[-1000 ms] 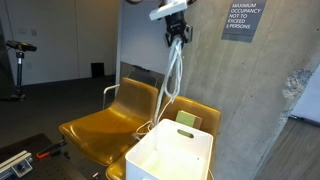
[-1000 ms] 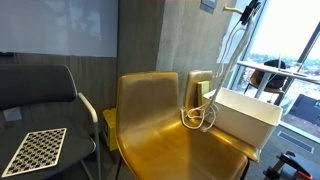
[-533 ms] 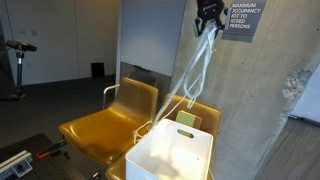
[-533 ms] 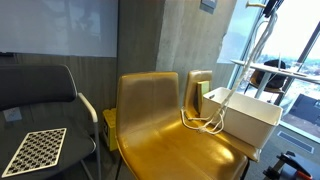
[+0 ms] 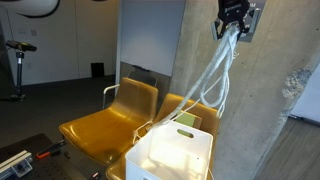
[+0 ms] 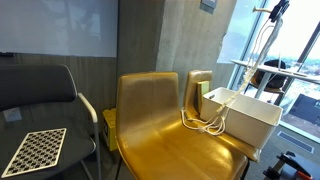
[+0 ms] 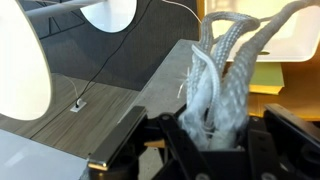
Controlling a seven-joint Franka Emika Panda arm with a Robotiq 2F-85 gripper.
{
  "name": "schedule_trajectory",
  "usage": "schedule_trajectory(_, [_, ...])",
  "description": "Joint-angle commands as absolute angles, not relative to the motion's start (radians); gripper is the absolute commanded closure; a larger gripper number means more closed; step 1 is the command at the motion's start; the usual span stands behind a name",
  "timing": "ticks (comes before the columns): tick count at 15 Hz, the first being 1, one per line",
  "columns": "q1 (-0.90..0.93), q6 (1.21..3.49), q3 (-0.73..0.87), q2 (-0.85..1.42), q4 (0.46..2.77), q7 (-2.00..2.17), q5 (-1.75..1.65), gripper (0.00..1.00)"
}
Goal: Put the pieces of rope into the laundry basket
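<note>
My gripper holds the bundle of rope high above the basket's rim. Next, it moves down over the open inside of the white laundry basket (image 5: 170,158) (image 7: 287,38) and releases the rope there.
My gripper (image 5: 231,22) is high up by the concrete wall and is shut on a bundle of white rope (image 5: 212,75). The rope hangs in long strands from the jaws down toward the white laundry basket (image 5: 170,158) on the yellow chair. In an exterior view the gripper (image 6: 277,10) is at the top right edge, with the rope (image 6: 262,45) falling to the basket (image 6: 245,115). A tail of rope (image 6: 203,123) lies on the chair seat beside the basket. In the wrist view the jaws (image 7: 212,135) clamp the frayed rope (image 7: 222,70).
Two yellow chairs (image 5: 105,122) stand side by side against a concrete wall (image 5: 265,90); the near one also shows in an exterior view (image 6: 160,130). A black chair with a checkerboard (image 6: 32,150) stands beside them. A white table and windows (image 6: 275,70) lie behind the basket.
My gripper has moved up and across toward the wall sign, carrying the rope. The rope has been drawn off the chair seat, with only a tail left beside the basket.
</note>
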State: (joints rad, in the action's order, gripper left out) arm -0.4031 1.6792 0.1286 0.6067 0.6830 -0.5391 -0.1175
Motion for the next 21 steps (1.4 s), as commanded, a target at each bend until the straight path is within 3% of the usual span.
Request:
schedule_trajectory(1, [-0.376,1.644,0.095,0.643,0.653,-0.563,-0.102,1.00])
schedule_trajectory(18, [-0.336,1.973,0.092,0.652,1.219,-0.671,-0.209,1.00])
schedule_trajectory(19, [-0.333,2.008,0.091,0.636,1.266,-0.678,-0.214,0.83])
schedule_trajectory(21, [-0.327,2.076,0.089,0.603,1.349,-0.699,-0.226,0.68])
